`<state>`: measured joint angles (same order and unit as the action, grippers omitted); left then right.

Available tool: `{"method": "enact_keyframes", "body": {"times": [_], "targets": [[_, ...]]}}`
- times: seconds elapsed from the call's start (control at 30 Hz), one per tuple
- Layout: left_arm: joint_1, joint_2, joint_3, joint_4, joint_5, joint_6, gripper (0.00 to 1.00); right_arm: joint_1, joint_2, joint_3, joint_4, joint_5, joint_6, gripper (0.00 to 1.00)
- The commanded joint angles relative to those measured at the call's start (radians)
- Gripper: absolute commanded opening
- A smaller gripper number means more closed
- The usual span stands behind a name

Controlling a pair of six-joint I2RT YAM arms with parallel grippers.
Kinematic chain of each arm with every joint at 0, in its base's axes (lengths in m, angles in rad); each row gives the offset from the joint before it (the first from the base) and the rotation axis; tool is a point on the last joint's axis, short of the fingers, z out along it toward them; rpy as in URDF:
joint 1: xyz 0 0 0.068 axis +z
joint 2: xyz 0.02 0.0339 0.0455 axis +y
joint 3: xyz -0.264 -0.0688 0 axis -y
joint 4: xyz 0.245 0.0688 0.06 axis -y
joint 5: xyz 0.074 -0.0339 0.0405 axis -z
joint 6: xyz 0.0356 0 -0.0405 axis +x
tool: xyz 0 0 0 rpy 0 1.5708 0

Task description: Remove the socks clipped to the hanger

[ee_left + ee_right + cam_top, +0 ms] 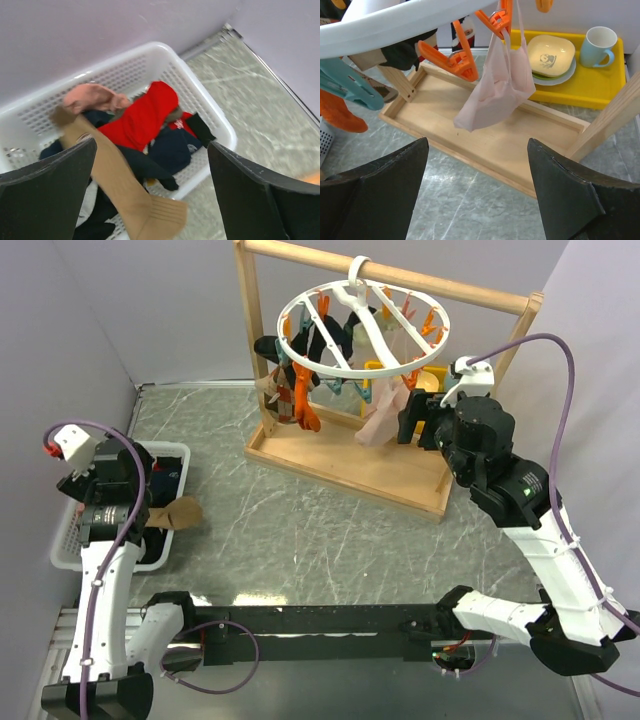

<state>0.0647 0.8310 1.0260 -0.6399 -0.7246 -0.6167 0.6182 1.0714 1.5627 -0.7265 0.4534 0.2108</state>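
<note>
The left gripper swings away from the basket point(70, 540) next, toward the right in the top view, onto the orange-red sock's lower end, since it dangles below the ring.
The white ring hanger point(365, 330) hangs from the wooden rail, with several socks clipped under it: a pale pink sock point(380, 418), an orange-red sock point(303, 405) and a black sock point(310, 340). My right gripper point(418, 425) is open and empty, just right of the pink sock. In the right wrist view the pink sock point(500, 85) hangs from an orange clip point(497, 20), ahead of and above my open right gripper point(477, 200). My left gripper point(112, 471) is open over the white basket point(70, 540). A brown sock point(120, 185) lies across the basket rim point(220, 125) between the left gripper's point(152, 200) fingers.
The basket holds a red sock point(145, 115), a pink sock point(92, 97), and navy point(172, 147) and black socks. The light wooden frame's base tray point(520, 135) lies under the hanger. A yellow tray point(600, 80) with a plate and a cup stands behind it. Walls close in on the left and right.
</note>
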Motion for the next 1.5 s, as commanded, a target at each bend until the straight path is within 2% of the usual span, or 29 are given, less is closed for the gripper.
{"method": "enact_keyframes", "body": {"times": [0.0,0.13,0.17,0.23,0.27,0.33,0.37,0.5,0.53,0.57,0.6,0.77,0.87,0.97,1.17,1.47], "targets": [[0.006,-0.016,0.023,0.065,0.115,0.080,0.99,-0.015,-0.027,-0.007,0.027,-0.010,-0.004,0.88],[0.004,-0.041,0.057,0.085,0.293,0.130,0.99,-0.024,-0.036,-0.010,0.015,-0.024,0.007,0.88],[0.004,-0.055,0.059,0.092,0.421,0.136,1.00,-0.026,-0.037,-0.012,0.013,-0.027,0.012,0.88],[0.004,-0.072,0.049,0.146,0.583,0.149,0.99,-0.038,-0.041,-0.019,0.009,-0.039,0.015,0.88],[0.006,-0.090,0.037,0.175,0.754,0.152,0.99,-0.041,-0.041,-0.024,0.007,-0.042,0.024,0.88],[0.004,-0.102,-0.006,0.279,0.929,0.131,0.99,-0.060,-0.039,-0.029,0.001,-0.058,0.032,0.88],[0.003,-0.104,-0.018,0.316,1.079,0.112,0.99,-0.064,-0.037,-0.027,-0.002,-0.076,0.039,0.88],[-0.049,-0.116,-0.092,0.491,1.249,0.006,0.99,-0.081,-0.031,-0.020,-0.017,-0.102,0.050,0.88],[-0.058,-0.125,-0.098,0.543,1.243,-0.001,0.97,-0.084,-0.030,-0.018,-0.019,-0.107,0.052,0.89],[-0.144,-0.128,-0.101,0.558,1.229,-0.003,0.95,-0.089,-0.031,-0.016,-0.019,-0.110,0.053,0.89],[-0.178,-0.127,-0.098,0.571,1.188,0.001,0.94,-0.090,-0.031,-0.016,-0.019,-0.117,0.055,0.89],[-0.414,-0.043,-0.052,0.605,1.071,0.028,0.95,-0.095,-0.031,-0.013,-0.014,-0.145,0.067,0.89],[-0.512,0.025,-0.017,0.628,0.987,0.050,0.97,-0.095,-0.036,-0.015,-0.013,-0.160,0.075,0.89],[-0.552,0.097,0.031,0.632,0.950,0.087,0.97,-0.097,-0.044,-0.020,-0.014,-0.163,0.075,0.89],[-0.562,0.247,0.146,0.675,0.955,0.110,0.96,-0.097,-0.067,-0.015,-0.025,-0.165,0.071,0.90],[-0.589,0.396,0.212,0.775,0.959,0.126,0.87,-0.097,-0.088,0.013,-0.033,-0.193,0.070,0.90]]}}
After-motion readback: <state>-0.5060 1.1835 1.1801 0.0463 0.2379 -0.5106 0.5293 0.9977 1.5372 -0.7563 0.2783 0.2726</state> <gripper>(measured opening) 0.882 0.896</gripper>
